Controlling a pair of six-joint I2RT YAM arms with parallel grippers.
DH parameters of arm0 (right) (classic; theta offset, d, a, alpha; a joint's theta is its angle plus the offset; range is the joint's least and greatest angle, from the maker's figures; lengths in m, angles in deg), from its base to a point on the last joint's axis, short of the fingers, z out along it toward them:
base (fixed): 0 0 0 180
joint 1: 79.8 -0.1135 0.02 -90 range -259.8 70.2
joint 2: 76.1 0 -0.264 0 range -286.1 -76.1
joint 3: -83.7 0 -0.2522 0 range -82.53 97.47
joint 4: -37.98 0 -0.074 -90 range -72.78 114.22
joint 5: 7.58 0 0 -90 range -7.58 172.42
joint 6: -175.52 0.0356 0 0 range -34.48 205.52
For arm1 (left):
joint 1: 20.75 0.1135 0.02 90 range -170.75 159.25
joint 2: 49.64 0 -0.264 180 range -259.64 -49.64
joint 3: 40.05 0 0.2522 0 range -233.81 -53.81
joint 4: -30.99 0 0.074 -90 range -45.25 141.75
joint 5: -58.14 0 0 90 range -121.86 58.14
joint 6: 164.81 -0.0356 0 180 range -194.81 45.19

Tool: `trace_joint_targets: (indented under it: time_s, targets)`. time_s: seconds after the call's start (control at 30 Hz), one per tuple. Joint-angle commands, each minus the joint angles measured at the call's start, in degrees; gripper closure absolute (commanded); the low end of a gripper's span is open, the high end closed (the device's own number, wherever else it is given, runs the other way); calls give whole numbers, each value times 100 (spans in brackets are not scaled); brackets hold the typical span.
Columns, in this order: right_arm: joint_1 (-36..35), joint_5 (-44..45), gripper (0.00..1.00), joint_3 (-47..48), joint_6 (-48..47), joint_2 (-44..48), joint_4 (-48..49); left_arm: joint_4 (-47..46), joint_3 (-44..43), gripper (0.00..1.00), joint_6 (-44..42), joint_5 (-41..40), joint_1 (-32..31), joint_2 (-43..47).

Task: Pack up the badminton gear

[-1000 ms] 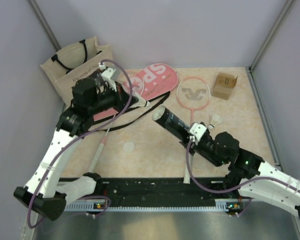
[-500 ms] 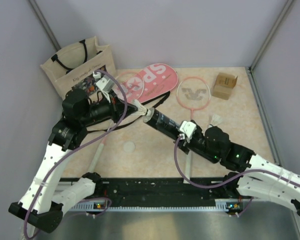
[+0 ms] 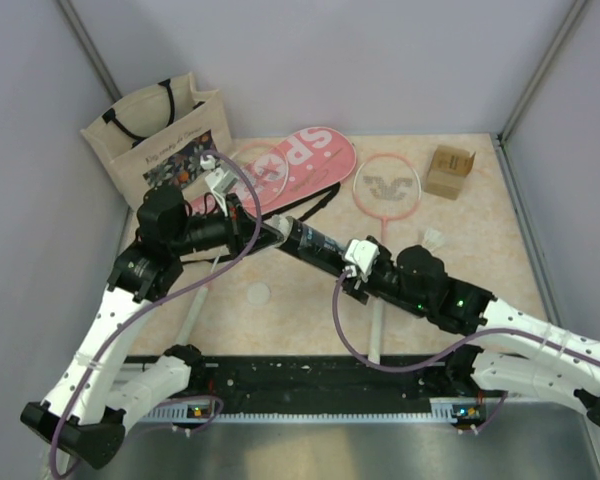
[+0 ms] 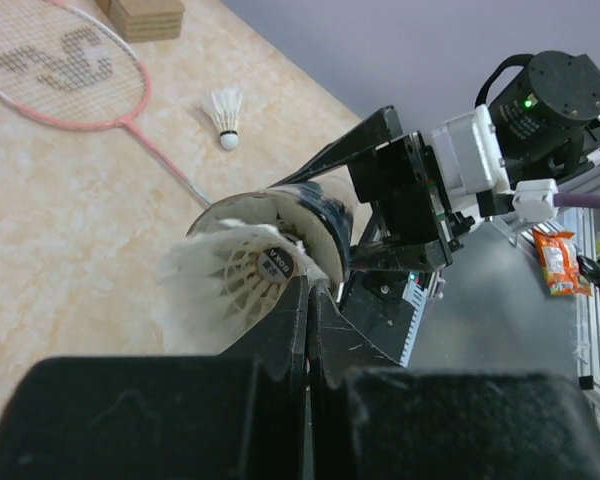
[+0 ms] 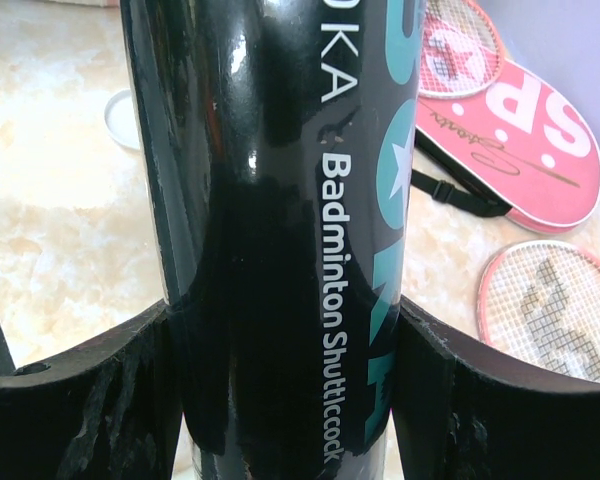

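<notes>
My right gripper turns the tube's opening upward beside my left gripper next to release the tube there, since the opening points sideways with the shuttlecock partly inside.
My right gripper [image 3: 365,266] is shut on the dark cylindrical tube [image 3: 320,246], holding it tilted above the table, open mouth toward the left. In the right wrist view the tube [image 5: 280,180] fills the space between my fingers [image 5: 130,370]. My left gripper [image 3: 272,228] is shut on a white feather shuttlecock [image 4: 242,268], which sits partly inside the tube's mouth [image 4: 310,205]. A second shuttlecock [image 3: 433,240] lies on the table. One pink racket [image 3: 385,188] lies at the back. The other racket's handle [image 3: 193,312] lies on the left. The pink "SPORT" cover [image 3: 305,160] lies behind the tube.
The beige tote bag [image 3: 160,130] stands at the back left. A small cardboard box [image 3: 450,170] sits at the back right. A white round lid [image 3: 258,294] lies on the table below the tube. The cover's black strap [image 3: 315,205] trails under the tube.
The right arm swung the tube leftward. The left gripper brought the shuttlecock down and right to the tube's mouth, where it now sits partly inside.
</notes>
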Motion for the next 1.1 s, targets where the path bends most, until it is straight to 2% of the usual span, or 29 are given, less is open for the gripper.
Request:
trace_joint_targets:
  time_s: [0.0, 0.27, 0.53, 0.7, 0.83, 0.9, 1.07]
  targets:
    - [-40, -271, 70, 268, -240, 63, 905, -216, 165, 100, 108, 280, -13, 51]
    - [-48, -624, 70, 153, -477, 19, 1144, -250, 332, 100, 214, 508, -13, 16]
    - [-40, -572, 70, 197, -574, -191, 1293, -330, 464, 100, 249, 956, -22, -151]
    - [-40, -528, 70, 206, -592, -315, 1425, -154, 482, 100, 82, 957, -22, -213]
    - [-49, -519, 70, 171, -601, -394, 1495, 232, 315, 100, -190, 554, -22, -213]
    - [-40, -519, 70, 162, -583, -394, 1504, 469, 183, 94, -287, 369, -13, -178]
    - [-49, -501, 70, 48, -487, -324, 1557, 759, -142, 68, -515, -150, -22, 50]
